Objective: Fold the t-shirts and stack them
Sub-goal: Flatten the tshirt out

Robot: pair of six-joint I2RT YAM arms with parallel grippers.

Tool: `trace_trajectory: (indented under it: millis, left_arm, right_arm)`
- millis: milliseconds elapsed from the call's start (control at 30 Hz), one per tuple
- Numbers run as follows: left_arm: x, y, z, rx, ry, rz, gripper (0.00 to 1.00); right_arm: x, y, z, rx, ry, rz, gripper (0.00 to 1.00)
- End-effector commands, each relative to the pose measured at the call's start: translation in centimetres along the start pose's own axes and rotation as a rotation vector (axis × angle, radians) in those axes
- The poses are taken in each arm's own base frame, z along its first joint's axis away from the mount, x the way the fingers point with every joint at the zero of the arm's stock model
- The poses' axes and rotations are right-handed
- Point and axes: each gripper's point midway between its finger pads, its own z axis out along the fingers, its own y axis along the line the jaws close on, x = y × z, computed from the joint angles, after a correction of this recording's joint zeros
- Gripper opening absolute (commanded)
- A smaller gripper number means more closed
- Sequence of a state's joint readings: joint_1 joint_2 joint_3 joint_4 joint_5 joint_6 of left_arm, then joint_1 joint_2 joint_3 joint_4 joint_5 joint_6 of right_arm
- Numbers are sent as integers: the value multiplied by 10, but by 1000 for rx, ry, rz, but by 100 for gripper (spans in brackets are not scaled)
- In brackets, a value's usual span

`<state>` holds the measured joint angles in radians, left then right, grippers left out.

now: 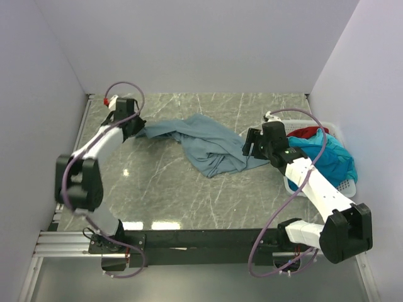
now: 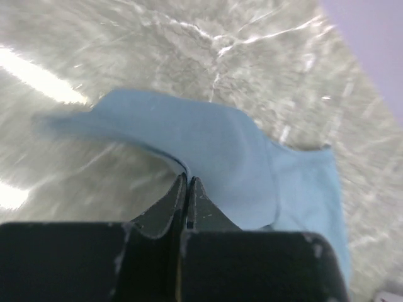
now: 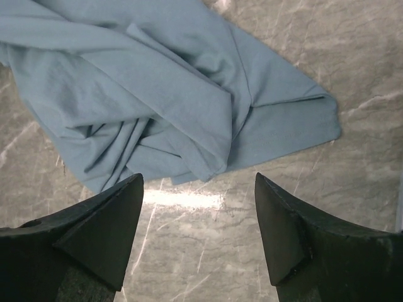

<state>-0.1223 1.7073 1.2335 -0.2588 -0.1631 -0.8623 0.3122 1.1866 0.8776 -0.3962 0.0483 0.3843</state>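
Note:
Next I need to move my right gripper down and to the left in the top view to pinch the shirt's pointed flap tip (image 1: 240,168) (image 3: 213,168), because it juts toward the gripper's open fingers.
A large grey-blue t-shirt (image 1: 204,145) lies crumpled in the middle of the marble table. My left gripper (image 1: 136,128) is shut on its left edge; in the left wrist view the closed fingertips (image 2: 187,179) pinch the cloth (image 2: 214,145). My right gripper (image 1: 250,146) is open and empty, hovering just off the shirt's right edge; in the right wrist view (image 3: 198,182) the shirt (image 3: 157,88) lies just beyond the fingertips. A turquoise t-shirt (image 1: 327,157) and a red t-shirt (image 1: 306,133) lie bunched in the white basket (image 1: 345,185) at the right.
Grey-white walls enclose the table on the left, back and right. A black rail (image 1: 201,239) runs along the near edge by the arm bases. Bare marble (image 1: 170,195) lies in front of the shirt.

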Motion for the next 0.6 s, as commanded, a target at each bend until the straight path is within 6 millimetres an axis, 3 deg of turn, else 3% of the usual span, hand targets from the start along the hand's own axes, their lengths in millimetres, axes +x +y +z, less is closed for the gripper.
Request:
trace_trajectory:
  millis: [0,33,67,133,167,200,233,267,333,367,467,567]
  left_arm:
    - [-21,8,-46,25,-133,-46,1]
    - [-10,29,-50,-23,-129,-64,1]
    - [-16,28,-72,6,-159,-81,0]
    - [5,53,-86,-22,-138,-117,1]
    - [0,53,-108,15,-171,-145,1]
    - [3,61,-116,11,-178,-164,0]
    - [19,83,-120,-45,-153,-194,1]
    - [10,90,-140,-40,-218,-229,1]
    - [25,122,-152,-131,-221,-277,1]
    - [16,134,-166,-148,-291,-310,1]
    - [29,169,-184,-234,-325,-408,1]
    - [43,189,-188,-267,-333,-484,1]
  right_arm:
    - [1,8,4,-11,13,4,77]
    - [3,7,7,1,24,15,77]
    - [2,7,8,6,25,35,77]
    - [5,11,12,-8,49,51,77]
    - [6,14,13,-18,56,65,77]
    - [7,16,14,-25,64,74,77]
    - [10,18,16,-32,73,81,77]
    - [13,21,17,-51,86,93,77]
    - [19,22,17,-61,108,103,77]
    - [25,20,17,-56,119,112,76]
    - [34,22,13,-76,136,146,76]
    - [52,21,8,-103,158,185,76]
